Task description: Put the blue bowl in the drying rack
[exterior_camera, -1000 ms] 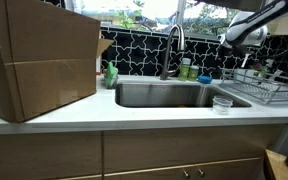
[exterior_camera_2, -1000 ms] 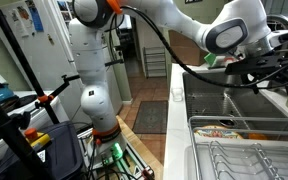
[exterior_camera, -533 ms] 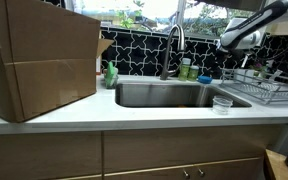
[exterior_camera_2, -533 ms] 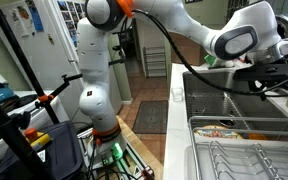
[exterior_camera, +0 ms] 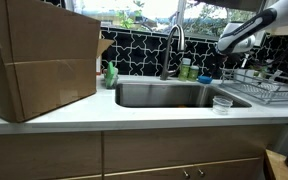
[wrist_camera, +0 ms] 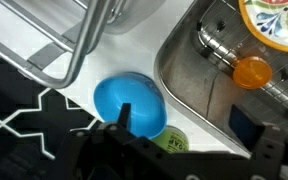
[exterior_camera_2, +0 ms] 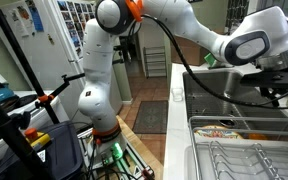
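My gripper moves down to the blue bowl (wrist_camera: pixel 124 97) next. Its spread fingers go onto its rim by the sink (wrist_camera: pixel 163 116), one inside and one outside, since the bowl sits open below.
The blue bowl (wrist_camera: pixel 124 97) sits on the white counter behind the sink, beside the faucet base; it shows small in an exterior view (exterior_camera: pixel 204 77). My gripper (wrist_camera: pixel 187 125) is open and empty above it. One finger overlaps the bowl's near rim and the other hangs over the sink edge. In an exterior view the gripper (exterior_camera: pixel 227 45) hovers above and just right of the bowl. The wire drying rack (exterior_camera: pixel 267 92) stands right of the sink, and also shows in the wrist view (wrist_camera: pixel 216 45) and in an exterior view (exterior_camera_2: pixel 234 152).
A green soap bottle (wrist_camera: pixel 170 141) stands right next to the bowl. The faucet (exterior_camera: pixel 170 45) rises close by. The sink holds an orange item (wrist_camera: pixel 252 72) and a patterned plate (wrist_camera: pixel 276 20). A clear glass cup (exterior_camera: pixel 222 103) sits on the counter's front. A big cardboard box (exterior_camera: pixel 39 55) stands left.
The arm has come down toward the bowl at the back of the counter. The gripper stays open and the bowl has not moved.
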Robot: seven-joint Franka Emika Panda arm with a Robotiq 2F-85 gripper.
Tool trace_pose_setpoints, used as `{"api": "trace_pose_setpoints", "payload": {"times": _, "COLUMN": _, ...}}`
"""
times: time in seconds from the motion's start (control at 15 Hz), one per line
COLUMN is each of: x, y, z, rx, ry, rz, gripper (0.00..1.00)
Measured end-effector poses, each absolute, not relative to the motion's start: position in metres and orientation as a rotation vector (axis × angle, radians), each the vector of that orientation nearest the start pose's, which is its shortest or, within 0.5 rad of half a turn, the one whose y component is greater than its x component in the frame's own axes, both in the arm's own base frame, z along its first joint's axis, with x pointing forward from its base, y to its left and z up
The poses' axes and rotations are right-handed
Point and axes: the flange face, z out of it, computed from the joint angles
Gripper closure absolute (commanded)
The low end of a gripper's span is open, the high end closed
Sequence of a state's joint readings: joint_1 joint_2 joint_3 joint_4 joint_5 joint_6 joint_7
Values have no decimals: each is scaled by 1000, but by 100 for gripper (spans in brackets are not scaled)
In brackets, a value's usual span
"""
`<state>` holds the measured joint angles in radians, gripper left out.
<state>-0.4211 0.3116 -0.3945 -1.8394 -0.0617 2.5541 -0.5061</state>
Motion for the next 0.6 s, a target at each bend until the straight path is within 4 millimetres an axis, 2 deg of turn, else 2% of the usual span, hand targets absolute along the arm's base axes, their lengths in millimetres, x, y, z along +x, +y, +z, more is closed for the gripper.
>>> {"api": "trace_pose_setpoints", "payload": {"times": 0.4, "x": 495, "y": -495, "z": 389, "rx": -3473, "ry": 479, "rz": -418, "gripper": 0}}
{"api": "trace_pose_setpoints", "payload": {"times": 0.47, "x": 500, "y": -497, "z": 385, "rx": -3472, "ry": 482, "rz": -419, "gripper": 3}}
{"api": "trace_pose_setpoints", "payload": {"times": 0.53, "x": 504, "y": -500, "z": 380, "rx": -3469, "ry": 482, "rz": -421, "gripper": 15}}
{"api": "trace_pose_setpoints", "payload": {"times": 0.6, "x": 508, "y": -502, "z": 376, "rx": -3464, "ry": 484, "rz": -426, "gripper": 19}}
